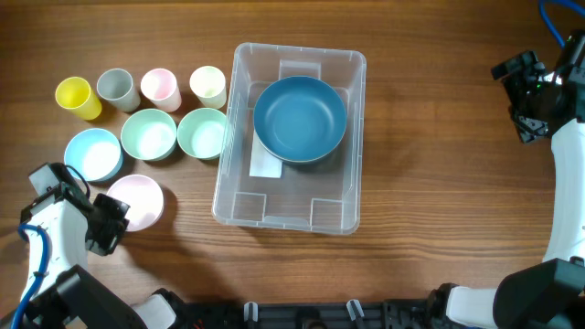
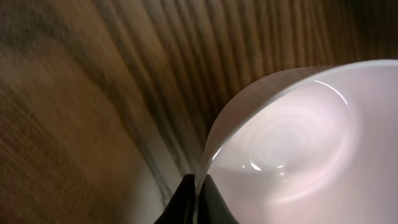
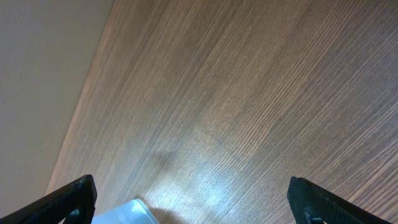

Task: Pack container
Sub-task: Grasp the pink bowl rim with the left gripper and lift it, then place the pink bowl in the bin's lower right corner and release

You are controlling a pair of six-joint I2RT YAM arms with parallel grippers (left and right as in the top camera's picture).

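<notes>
The container's near end (image 1: 287,195) is empty beside the dark blue bowl, so the robot's left gripper will next lift the pink bowl and lower it in there.
The clear container (image 1: 238,196) stands mid-table with a large dark blue bowl (image 1: 299,119) inside it. A corner of the container shows in the right wrist view (image 3: 124,213). My left gripper (image 1: 111,222) is shut on the rim of a pale pink bowl (image 1: 139,199) at the table's lower left. In the left wrist view its black fingers (image 2: 199,190) pinch the pink bowl's wall (image 2: 298,143). My right gripper (image 1: 519,96) is open and empty, at the far right, well away from the container. Its fingertips (image 3: 193,199) show at the bottom corners of its wrist view.
Left of the container stand a yellow cup (image 1: 78,97), grey cup (image 1: 117,88), pink cup (image 1: 159,86) and cream cup (image 1: 208,87). Below them sit two mint bowls (image 1: 149,134) (image 1: 202,133) and a light blue bowl (image 1: 93,153).
</notes>
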